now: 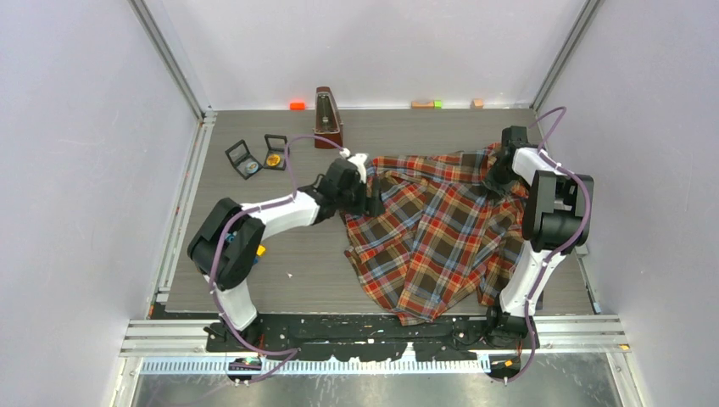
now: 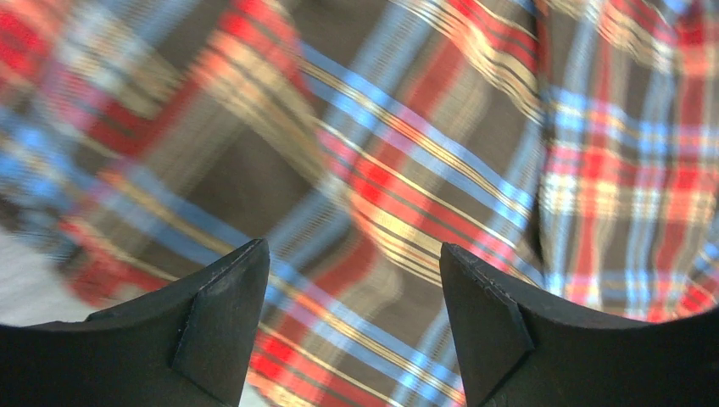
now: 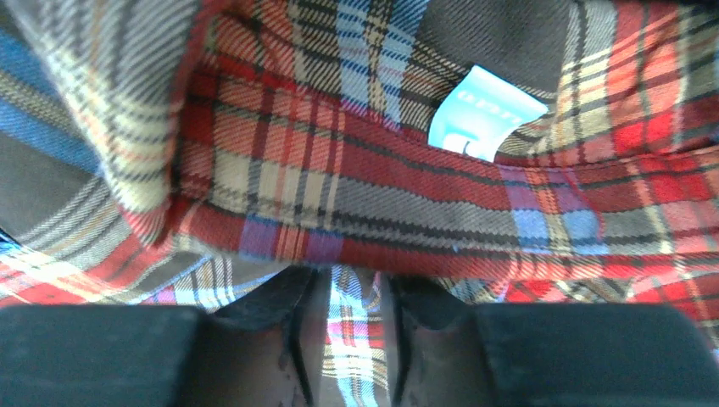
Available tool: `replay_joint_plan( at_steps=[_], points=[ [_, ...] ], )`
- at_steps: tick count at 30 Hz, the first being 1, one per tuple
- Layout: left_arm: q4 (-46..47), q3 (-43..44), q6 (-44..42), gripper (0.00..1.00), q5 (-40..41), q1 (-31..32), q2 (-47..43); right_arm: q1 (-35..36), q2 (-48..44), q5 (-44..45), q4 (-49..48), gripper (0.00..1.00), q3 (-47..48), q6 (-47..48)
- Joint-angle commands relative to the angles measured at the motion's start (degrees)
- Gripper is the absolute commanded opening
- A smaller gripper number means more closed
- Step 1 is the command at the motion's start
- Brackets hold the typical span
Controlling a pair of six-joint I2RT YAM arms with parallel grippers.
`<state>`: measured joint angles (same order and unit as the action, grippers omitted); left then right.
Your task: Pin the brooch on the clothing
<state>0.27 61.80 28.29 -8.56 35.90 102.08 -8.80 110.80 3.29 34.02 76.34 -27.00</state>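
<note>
The left gripper moves sideways and down onto the shirt's far corner next, since that corner lies below it and to its left in the top view.
The clothing [image 1: 432, 237], a plaid shirt in red, brown and light-blue checks, lies crumpled over the right half of the table. My left gripper [image 1: 373, 202] hovers at its upper left edge. In the left wrist view the left gripper [image 2: 352, 250] is open over the plaid cloth [image 2: 407, 153], with nothing between the fingers. My right gripper [image 1: 496, 180] is at the shirt's collar end at the back right. Close up, the right gripper [image 3: 352, 292] is closing on a fold of the clothing [image 3: 339, 153], near a light-blue label [image 3: 479, 123]. A gold round brooch [image 1: 274, 158] sits in a black case.
A second open black case [image 1: 244, 159] with a silvery round piece stands beside the first at the back left. A brown wooden pyramid-shaped box [image 1: 327, 119] stands at the back. Small coloured blocks [image 1: 297, 105] [image 1: 422, 103] line the back wall.
</note>
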Motion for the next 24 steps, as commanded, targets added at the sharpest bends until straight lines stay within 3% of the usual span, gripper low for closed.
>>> replay_joint_plan(
  at_steps=[1, 4, 10, 17, 20, 24],
  points=[
    [5.3, -1.8, 1.5, 0.77, -1.8, 5.4, -5.5, -0.3, -1.2, -1.7, -0.6, 0.18, 2.7, 0.5],
    [6.5, -2.4, 1.7, 0.80, -2.1, 6.5, -6.4, -0.3, -5.3, -2.5, -0.1, 0.02, 1.5, 0.3],
    [4.4, -2.5, -2.2, 0.88, 2.7, 3.3, -8.0, -0.3, -15.7, -0.7, 4.5, 0.00, 0.8, 1.2],
    [-3.3, 6.4, -12.9, 0.91, 7.1, -2.3, -0.7, -0.3, -27.7, 1.9, 8.6, 0.00, 1.5, 0.6],
    [-5.7, 9.7, -15.1, 0.89, 9.6, -3.6, 3.1, -0.3, -31.0, 2.4, 10.3, 0.00, 2.5, 0.6],
    [-6.7, 11.7, -15.1, 0.74, 10.1, -4.4, 5.9, -0.3, -33.5, 3.4, 12.3, 0.00, 3.9, 1.1]
  ],
)
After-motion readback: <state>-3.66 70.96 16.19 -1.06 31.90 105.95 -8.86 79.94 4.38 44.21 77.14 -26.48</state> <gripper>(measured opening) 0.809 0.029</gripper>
